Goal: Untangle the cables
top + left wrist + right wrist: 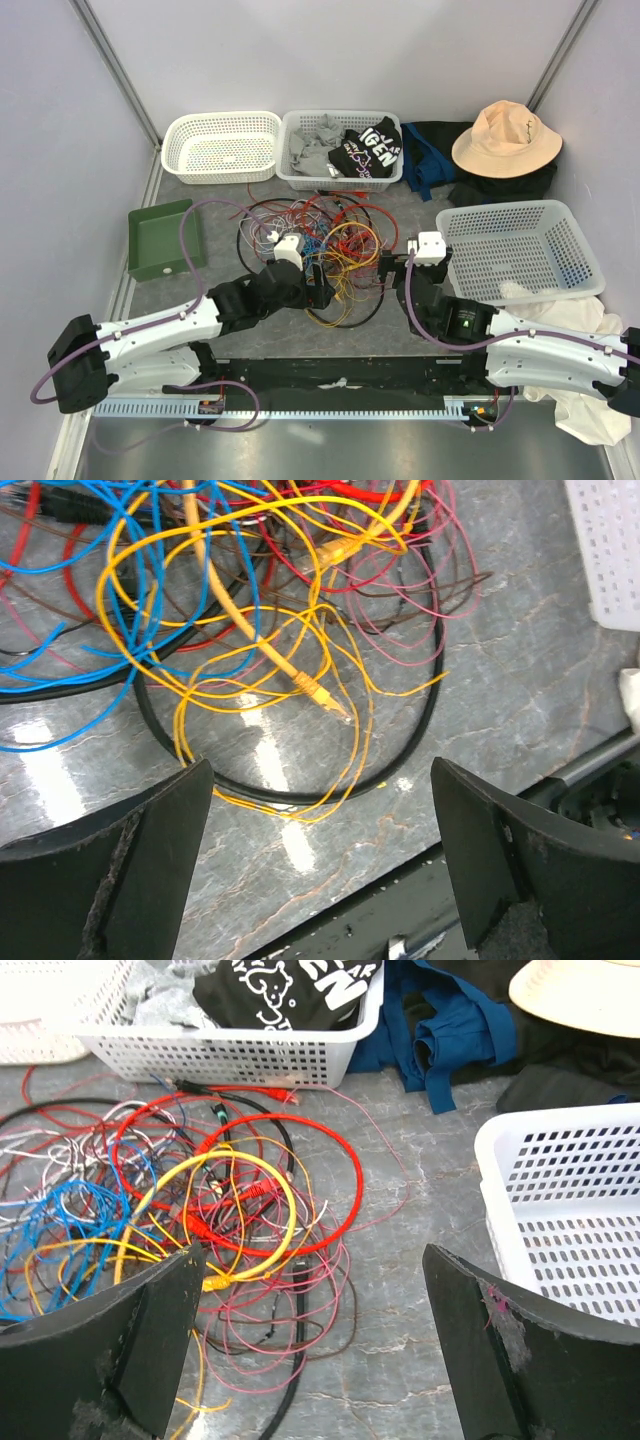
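Note:
Next, my right gripper moves down and outward onto the thick orange cable's curved side [379, 244] [292, 1222] nearest the large white basket, because that loop lies atop the red cables.
The cables [320, 240] lie in a loose tangle of red, yellow, orange, blue, pink, white and black wires on the grey table between the two arms. My left gripper [322, 287] is at the tangle's near edge, open and empty. In the left wrist view it [320, 770] hovers just short of a black loop [300, 798] and thin yellow strands [250, 650]. My right gripper [390, 266] is at the tangle's right side. In the right wrist view it [312, 1252] is open and empty, with pink wires [290, 1330] and a red loop [345, 1160] ahead.
An empty white basket [222, 145] and a basket of clothes [340, 180] stand at the back. A large white basket [520, 250] is on the right. A green tray [165, 240] lies left. A hat [505, 138], dark clothing and a white cloth [570, 320] lie right.

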### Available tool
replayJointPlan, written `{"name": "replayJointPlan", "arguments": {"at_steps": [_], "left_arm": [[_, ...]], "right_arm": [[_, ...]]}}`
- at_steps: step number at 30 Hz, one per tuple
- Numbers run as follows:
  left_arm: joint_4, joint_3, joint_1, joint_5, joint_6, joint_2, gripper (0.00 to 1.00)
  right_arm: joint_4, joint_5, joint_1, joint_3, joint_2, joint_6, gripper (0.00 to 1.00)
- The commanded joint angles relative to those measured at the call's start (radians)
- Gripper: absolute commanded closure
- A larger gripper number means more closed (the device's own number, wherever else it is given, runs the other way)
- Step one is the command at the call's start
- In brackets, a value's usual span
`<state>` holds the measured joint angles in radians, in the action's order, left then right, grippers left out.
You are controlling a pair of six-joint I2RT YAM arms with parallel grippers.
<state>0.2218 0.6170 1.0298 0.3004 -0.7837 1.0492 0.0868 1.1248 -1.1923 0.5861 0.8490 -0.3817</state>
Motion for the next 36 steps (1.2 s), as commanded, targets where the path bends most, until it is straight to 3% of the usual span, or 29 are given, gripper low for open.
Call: {"name": "replayJointPlan", "arguments": {"at_steps": [1, 4, 10, 12, 14, 16, 27, 32, 35, 36], "left_arm": [[-0.096, -0.009, 0.003, -0.032, 0.032, -0.037, 0.04], [-0.122, -0.043, 0.003, -0.037, 0.05, -0.084, 0.03], [-0.119, -0.028, 0.004, -0.038, 0.089, -0.118, 0.05], [-0.108, -0.017, 0.004, -0.038, 0.09, -0.121, 0.06], [-0.098, -0.016, 0.003, -0.038, 0.087, -0.127, 0.07], [-0.079, -0.014, 0.004, -0.037, 0.084, -0.138, 0.08], [-0.055, -0.082, 0.004, 0.002, 0.092, -0.285, 0.08], [-0.039, -0.079, 0.004, 0.006, 0.098, -0.279, 0.08], [-0.035, -0.083, 0.004, 0.009, 0.09, -0.278, 0.09], [-0.033, -0.083, 0.004, 0.009, 0.087, -0.276, 0.09]], "right_arm": [[0.059, -0.028, 0.0, 0.012, -0.001, 0.027, 0.02], [0.051, -0.124, 0.051, 0.007, 0.022, -0.039, 0.02], [-0.054, -0.547, 0.46, 0.04, 0.212, -0.146, 0.02], [-0.138, -0.706, 0.566, 0.061, 0.312, -0.163, 0.07], [-0.176, -0.784, 0.612, 0.084, 0.384, -0.169, 0.23], [-0.208, -0.821, 0.628, 0.124, 0.485, -0.178, 0.38], [-0.335, -0.907, 0.635, 0.158, 0.683, -0.201, 0.36], [-0.346, -0.91, 0.635, 0.172, 0.762, -0.207, 0.42], [-0.338, -0.889, 0.635, 0.172, 0.776, -0.207, 0.51], [-0.337, -0.879, 0.637, 0.17, 0.771, -0.209, 0.58]]}}
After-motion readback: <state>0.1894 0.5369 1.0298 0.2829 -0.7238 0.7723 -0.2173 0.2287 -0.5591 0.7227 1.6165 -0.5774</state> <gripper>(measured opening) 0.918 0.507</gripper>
